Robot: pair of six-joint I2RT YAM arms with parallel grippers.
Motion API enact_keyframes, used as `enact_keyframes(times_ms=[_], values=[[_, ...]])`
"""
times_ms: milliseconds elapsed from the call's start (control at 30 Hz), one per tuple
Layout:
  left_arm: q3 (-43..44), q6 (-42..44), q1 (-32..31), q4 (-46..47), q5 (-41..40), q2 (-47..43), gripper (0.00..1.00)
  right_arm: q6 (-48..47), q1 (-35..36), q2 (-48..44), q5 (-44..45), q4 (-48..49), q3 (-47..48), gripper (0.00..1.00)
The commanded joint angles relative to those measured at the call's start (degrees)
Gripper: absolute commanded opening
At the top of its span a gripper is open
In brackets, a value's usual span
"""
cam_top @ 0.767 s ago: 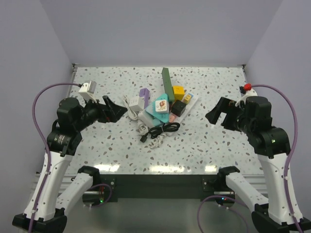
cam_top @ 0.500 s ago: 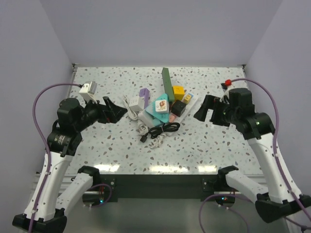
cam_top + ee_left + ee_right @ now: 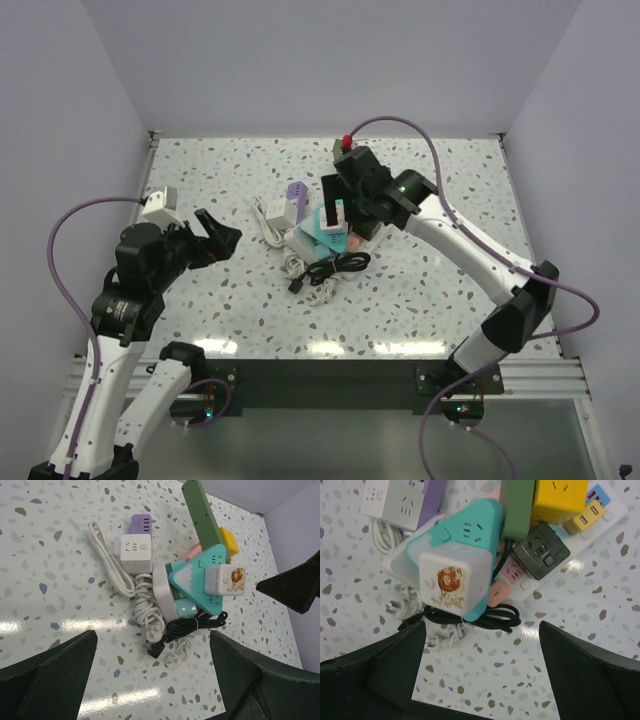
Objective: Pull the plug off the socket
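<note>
Next I will lower and tilt my right gripper, shifting it to the left in the top view until its fingers straddle the plug.
The plug is a white cube with a tiger picture [image 3: 447,585], seated in a teal triangular socket [image 3: 475,535] in the pile at mid-table. Both show in the left wrist view, the plug [image 3: 226,579] on the socket [image 3: 195,577]. My right gripper [image 3: 340,210] hangs open directly above them, jaws wide; in its wrist view the gripper [image 3: 482,675] has the plug just beyond the gap, a little left of centre, and part of the black cable, the end of a white cord and bare table between the fingers. My left gripper [image 3: 222,235] stands open to the left of the pile, facing it; in its wrist view the black cable's plug and a white cord show between its jaws [image 3: 152,680].
Packed around the socket are a long green power strip [image 3: 517,505], a yellow cube [image 3: 559,500], a black cube socket [image 3: 541,551], a white and pink strip [image 3: 512,577], a purple strip [image 3: 141,524] and a white cube [image 3: 135,554]. A coiled black cable [image 3: 495,620] and white cords [image 3: 107,562] lie in front.
My right arm has swung from the table's right side leftward and forward to hang over the pile. The left arm has drawn back a little. Both grippers stayed open.
</note>
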Motion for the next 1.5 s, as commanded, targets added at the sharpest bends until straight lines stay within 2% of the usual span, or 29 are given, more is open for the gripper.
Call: enact_keyframes(times_ms=[0,233,333,433,667,700,800,833,900,933,967,1033,1067,1200,1333,1400,1467], values=[[-2.44,-3.06,-0.23,-2.25,-3.47,-1.72,1.00,0.44,3.16,5.21,10.66,-0.31,7.85,0.98],[-4.74,-4.56,-0.23,-2.17,-5.22,-2.43,1.00,3.33,6.15,18.66,17.34,-4.88,18.49,0.98],[-5.09,-4.73,-0.23,-2.43,-5.75,-2.43,1.00,7.02,6.15,24.46,22.10,-11.47,24.03,0.98],[-5.61,-4.91,-0.23,-2.78,-6.19,-2.78,1.00,8.95,6.06,27.29,22.80,-14.20,26.67,0.93],[-7.55,-5.70,-0.23,-2.87,-5.93,-3.49,1.00,13.35,6.06,28.96,20.34,-16.40,23.52,0.76],[-7.64,-5.79,-0.23,-2.96,-5.93,-3.57,1.00,13.80,6.06,28.53,20.34,-15.97,22.82,0.69],[-8.16,-5.87,-0.23,-2.87,-5.67,-3.84,1.00,13.72,6.06,25.45,19.99,-13.24,19.30,0.58],[-8.25,-5.88,-0.23,-2.87,-5.58,-3.75,1.00,13.36,6.06,25.01,19.73,-12.98,18.77,0.47],[-8.87,-5.96,-0.23,-2.43,-5.05,-3.75,1.00,13.01,5.71,25.00,18.77,-13.32,18.41,0.33],[-8.95,-5.96,-0.23,-2.08,-4.27,-3.75,1.00,12.84,5.62,24.83,17.98,-14.02,19.28,0.11],[-8.87,-5.96,-0.23,-1.38,-3.56,-3.66,1.00,12.49,5.36,24.22,17.36,-14.55,19.64,0.01],[-8.61,-4.91,-0.23,-0.15,-0.07,-2.87,1.00,9.78,5.36,21.07,13.85,-12.55,17.82,0.00],[-8.34,-3.78,-0.23,1.60,1.61,-2.44,1.00,8.54,5.36,16.44,12.10,-8.71,16.41,0.00],[-7.20,-1.31,-0.23,6.00,11.45,2.82,1.00,1.69,4.75,3.67,-3.51,0.55,7.71,0.00],[-5.71,2.03,-0.40,9.87,21.99,8.19,1.00,-2.44,4.66,-1.88,-11.97,1.18,2.87,0.00],[-3.87,4.93,-0.49,10.49,23.16,10.82,1.00,-5.17,4.57,-3.81,-14.36,0.65,1.63,0.00],[-2.55,6.60,-0.49,12.58,27.71,12.41,1.00,-6.93,4.66,-5.05,-16.13,0.21,-0.39,0.00]])
